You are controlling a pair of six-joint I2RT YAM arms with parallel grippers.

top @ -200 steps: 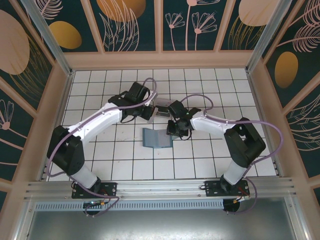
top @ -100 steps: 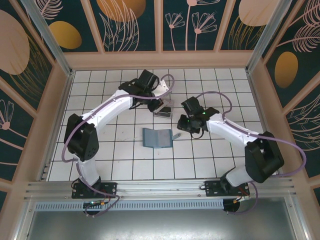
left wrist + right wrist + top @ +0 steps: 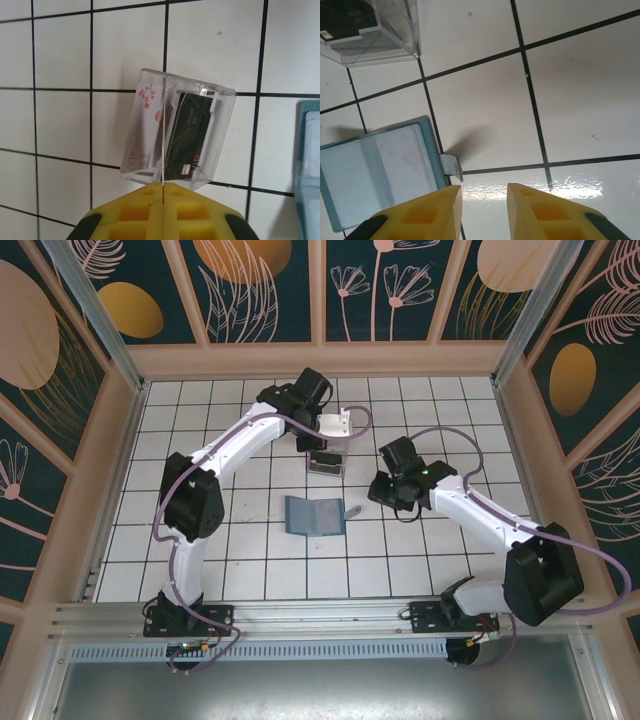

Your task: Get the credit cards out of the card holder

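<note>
The clear tray (image 3: pixel 222 115) below my left gripper already has cards in it, so my left gripper will next lower the thin pale credit card toward the flowered card's section (image 3: pixel 144 130) and let go of it.
The teal-blue card holder (image 3: pixel 315 515) lies open and flat on the white tiles, its pale inner pockets (image 3: pixel 375 175) facing up and a small tab (image 3: pixel 451 167) sticking out of its right edge. My left gripper (image 3: pixel 163 186) is shut on a thin pale credit card (image 3: pixel 163 150), seen edge-on, hanging over the clear tray (image 3: pixel 222 115). In that tray lie a dark credit card (image 3: pixel 190 135) and a white card with pink flowers (image 3: pixel 147 125). My right gripper (image 3: pixel 484 192) hovers open just right of the holder's tab, nothing between its fingers.
The clear tray (image 3: pixel 327 462) stands one tile behind the card holder, between the two arms. Wooden walls (image 3: pixel 125 440) border the tiled floor left, right and back. The left arm stretches diagonally across the left half of the floor.
The left arm has swung back and to the right, carrying the card over the tray. The right gripper has drawn away to the right of the holder, its jaws slightly wider.
</note>
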